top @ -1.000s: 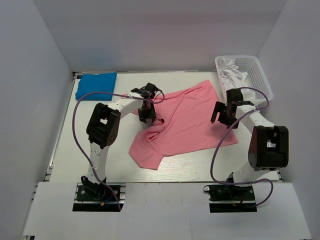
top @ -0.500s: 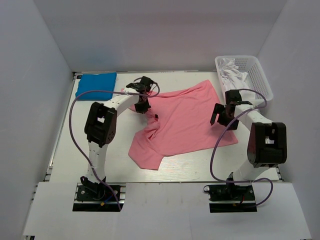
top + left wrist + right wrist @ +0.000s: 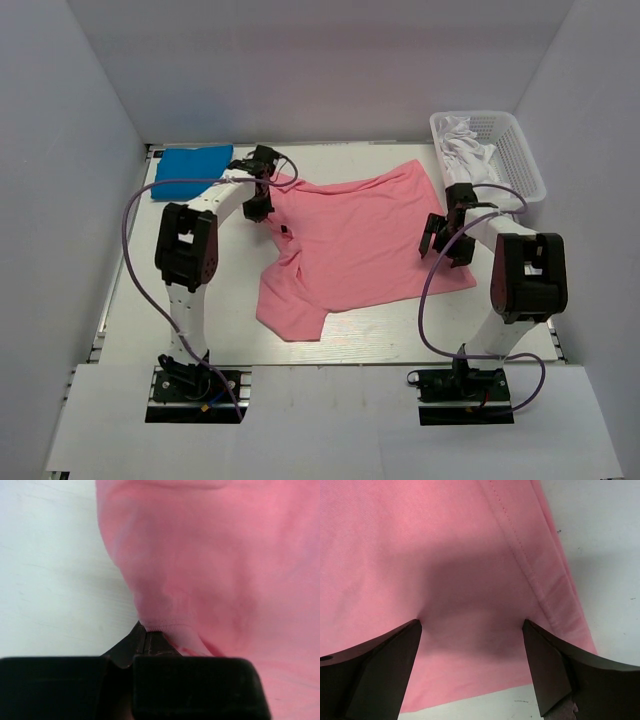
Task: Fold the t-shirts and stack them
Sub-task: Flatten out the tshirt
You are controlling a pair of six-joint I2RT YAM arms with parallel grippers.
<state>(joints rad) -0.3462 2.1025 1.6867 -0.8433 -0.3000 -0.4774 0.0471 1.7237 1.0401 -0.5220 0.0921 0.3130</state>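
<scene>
The bare tabletop lies to the left of the pink t-shirt's rumpled edge in the top view. My left gripper should next pull that edge there to straighten it, then release.
A pink t-shirt (image 3: 360, 240) lies spread and rumpled on the white table. My left gripper (image 3: 262, 200) is shut on its upper left edge, near the sleeve; in the left wrist view the pink t-shirt (image 3: 215, 560) hangs pinched between the closed fingertips (image 3: 150, 637). My right gripper (image 3: 444, 240) is open and presses down on the shirt's right side, its fingers (image 3: 380, 665) spread over the pink t-shirt (image 3: 470, 580) next to the hem. A folded blue t-shirt (image 3: 192, 171) lies at the back left.
A white basket (image 3: 500, 150) holding white t-shirts (image 3: 462, 145) stands at the back right. Grey walls close in the table on three sides. Purple cables loop beside both arms.
My left gripper has pulled the shirt's left edge toward the back left, stretching the cloth flatter. My right gripper has come down onto the shirt's right side.
</scene>
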